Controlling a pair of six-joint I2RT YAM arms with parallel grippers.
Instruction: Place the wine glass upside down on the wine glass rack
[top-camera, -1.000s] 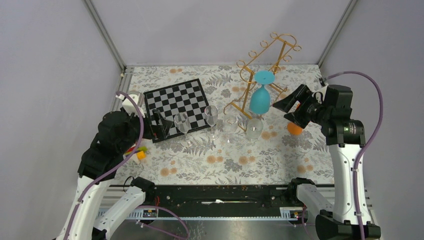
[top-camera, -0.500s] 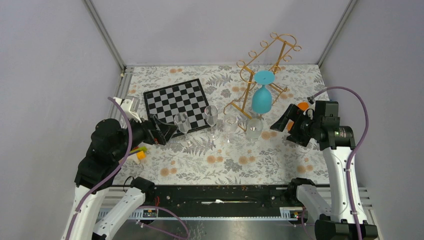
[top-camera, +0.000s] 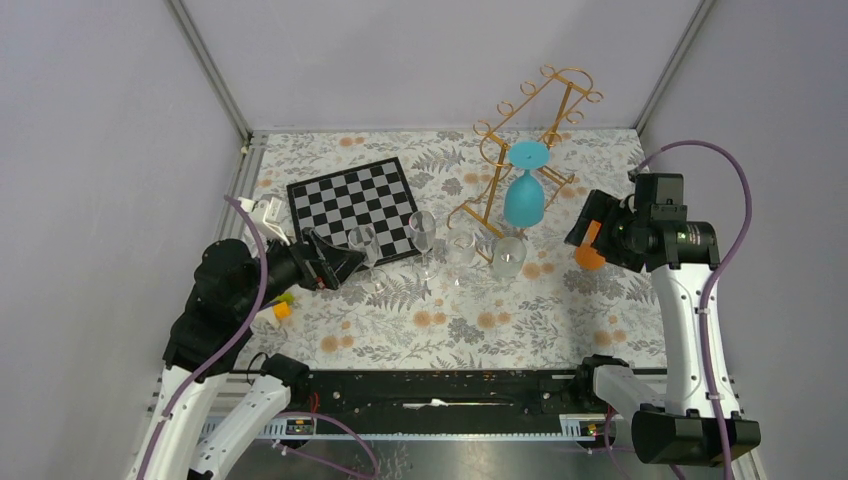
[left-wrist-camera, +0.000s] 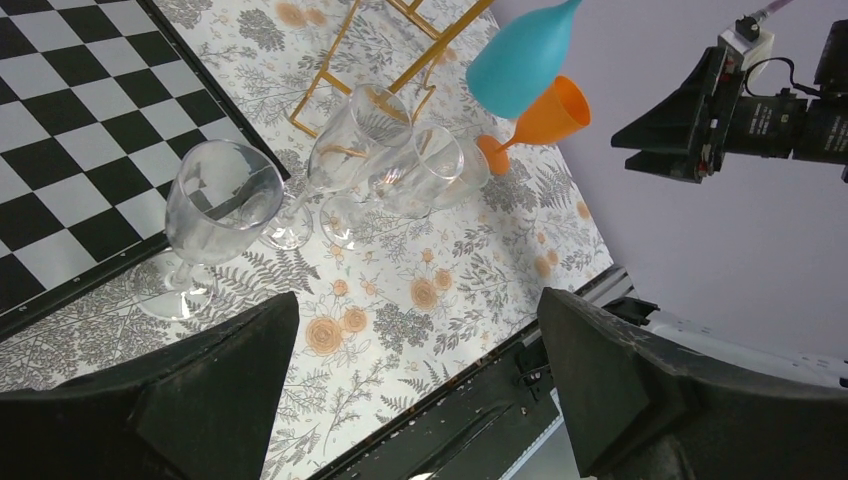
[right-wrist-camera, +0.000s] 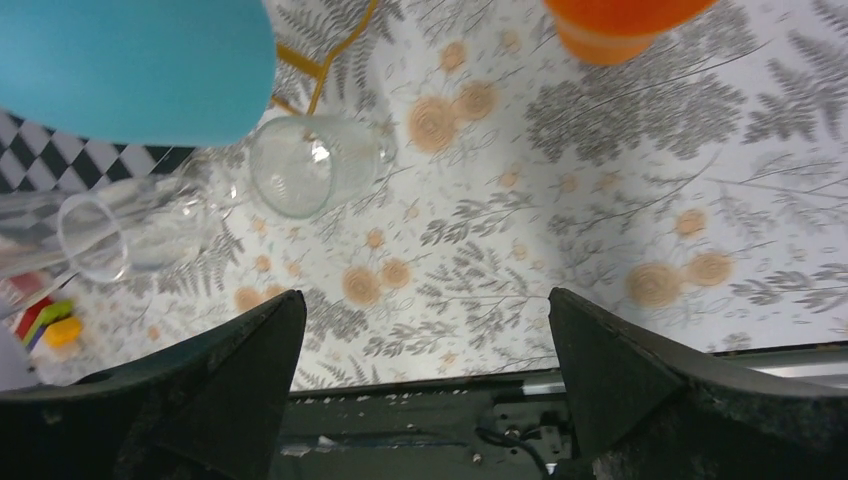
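Observation:
I will next move my right gripper outward, then down onto the rim of the orange glass (top-camera: 590, 255) (right-wrist-camera: 620, 20), because the glass shows beyond its open fingers.
The gold wire wine glass rack (top-camera: 545, 120) stands at the back right, and a blue wine glass (top-camera: 523, 198) hangs upside down on it. Several clear wine glasses (top-camera: 365, 248) stand in a row from the chessboard's corner to the rack's foot. An orange glass (top-camera: 590, 255) stands right of them, partly hidden by my right gripper (top-camera: 583, 222), which is open and empty just above it. My left gripper (top-camera: 342, 262) is open and empty, just left of the leftmost clear glass (left-wrist-camera: 215, 210). The right wrist view shows the blue glass (right-wrist-camera: 140, 60), the orange glass (right-wrist-camera: 620, 20) and a clear glass (right-wrist-camera: 305, 165).
A black-and-white chessboard (top-camera: 350, 195) lies at the back left. Small yellow and green pieces (top-camera: 283, 305) lie near the left arm. Grey walls close in the table at the back and both sides. A black rail (top-camera: 430, 385) runs along the near edge.
My left gripper has turned and moved right towards the leftmost clear glass. My right gripper dipped towards the table, then drew back to the right. The glasses have not moved.

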